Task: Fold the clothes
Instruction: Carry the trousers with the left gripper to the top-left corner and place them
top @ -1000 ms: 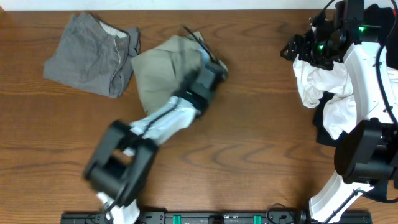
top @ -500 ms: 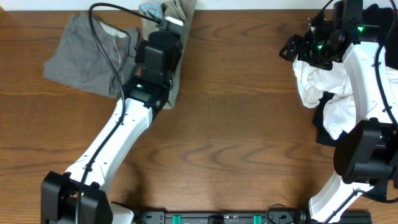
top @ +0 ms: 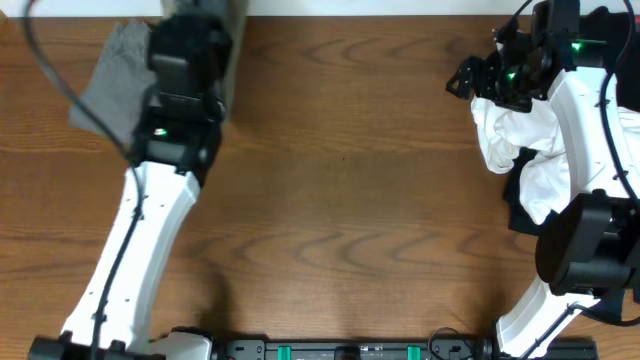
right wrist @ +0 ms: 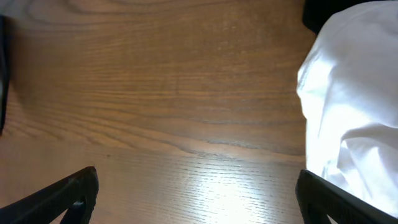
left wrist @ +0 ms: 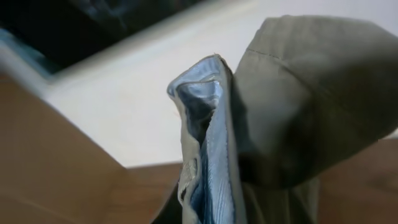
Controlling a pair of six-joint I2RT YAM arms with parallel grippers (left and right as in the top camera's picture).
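The left gripper swings the olive garment (top: pixel 233 70) left in the overhead view next, then carries it down onto the grey one, already folded there.
My left gripper (top: pixel 195 25) is at the far back left, raised, and shut on an olive garment (top: pixel 233 70) that hangs from it as a narrow strip. In the left wrist view the olive garment (left wrist: pixel 298 99) fills the middle and right of the frame, its light blue lining (left wrist: pixel 208 137) showing; the fingers are mostly hidden by cloth. A folded grey garment (top: pixel 108 80) lies under and left of that arm, partly hidden. My right gripper (top: pixel 470 80) is open and empty above bare wood (right wrist: pixel 199 205), next to a pile of white cloth (top: pixel 515 135), which also shows in the right wrist view (right wrist: pixel 351 99).
The wooden table (top: pixel 350 200) ends at a white back edge (top: pixel 380 8). A dark cloth (top: pixel 516 215) lies under the white pile at the right edge. The right arm's base (top: pixel 441 349) stands at the front right.
My left arm has swung from the table's middle to the far back left, lifting the olive garment off the table and carrying it over the grey one. The right arm has not moved.
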